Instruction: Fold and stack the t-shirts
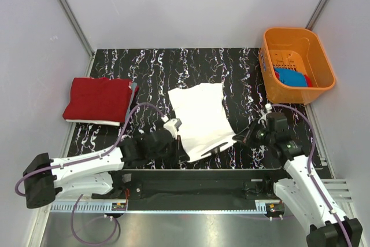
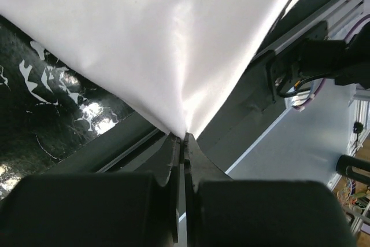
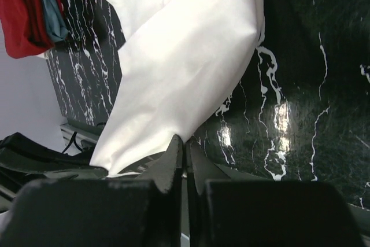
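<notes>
The shirt's far part lies flat outward of my right gripper. The shirt's near corner will next be carried outward by my right gripper over the shirt's far edge (image 1: 214,84) and released there.
A white t-shirt (image 1: 199,120) lies mid-table, its far part flat and its near edge lifted. My left gripper (image 1: 176,128) is shut on the shirt's near left edge; in the left wrist view its tips (image 2: 184,138) pinch the white cloth (image 2: 162,44). My right gripper (image 1: 238,138) is shut on the near right corner, and in the right wrist view its tips (image 3: 185,142) clamp the cloth (image 3: 185,67). A folded red t-shirt (image 1: 98,99) rests at the table's left and also shows as the red t-shirt (image 3: 23,10) in the right wrist view. A blue t-shirt (image 1: 292,77) lies in the basket.
An orange plastic basket (image 1: 289,30) stands at the back right corner. The black marbled table (image 1: 156,67) is walled by pale panels on three sides. A metal rail (image 1: 191,172) runs along the near edge between the arm bases.
</notes>
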Controlling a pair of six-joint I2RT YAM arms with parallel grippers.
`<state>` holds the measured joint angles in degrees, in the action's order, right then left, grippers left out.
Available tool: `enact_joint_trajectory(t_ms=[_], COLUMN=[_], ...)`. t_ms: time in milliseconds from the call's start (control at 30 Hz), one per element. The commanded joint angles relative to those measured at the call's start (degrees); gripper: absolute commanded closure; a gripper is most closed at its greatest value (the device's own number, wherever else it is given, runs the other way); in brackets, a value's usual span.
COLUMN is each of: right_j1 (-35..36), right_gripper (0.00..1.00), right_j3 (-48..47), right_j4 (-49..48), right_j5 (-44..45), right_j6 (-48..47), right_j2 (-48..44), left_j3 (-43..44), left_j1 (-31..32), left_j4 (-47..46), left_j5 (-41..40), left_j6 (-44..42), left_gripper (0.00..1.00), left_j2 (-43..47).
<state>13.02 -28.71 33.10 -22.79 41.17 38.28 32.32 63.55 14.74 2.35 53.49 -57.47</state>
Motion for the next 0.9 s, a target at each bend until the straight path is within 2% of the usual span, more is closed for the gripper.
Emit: enact_joint_trajectory(t_ms=[0, 200, 500, 867], right_j1=[-0.01, -0.01, -0.01, -0.18], right_gripper=[1.0, 1.0, 1.0, 1.0], right_j3=[-6.09, -12.68, -25.86, -40.54], right_j4=[-2.42, -8.92, -16.22, -22.99], right_j5=[4.32, 6.26, 6.35, 7.58], right_j6=[-2.23, -4.69, -8.21, -11.37], right_j2=[2.92, 12.33, 33.23, 51.79], left_j3=[6.7, 11.18, 18.47, 25.77], left_j1=[-2.62, -11.24, -26.61, -37.53], left_j4=[3.88, 4.42, 4.24, -0.15], left_j5=[-3.76, 3.62, 11.53, 19.96], left_j6=[-1.9, -6.47, -12.62, -15.53], left_gripper=[1.0, 1.0, 1.0, 1.0], left_j2=[1.93, -0.44, -8.61, -24.86])
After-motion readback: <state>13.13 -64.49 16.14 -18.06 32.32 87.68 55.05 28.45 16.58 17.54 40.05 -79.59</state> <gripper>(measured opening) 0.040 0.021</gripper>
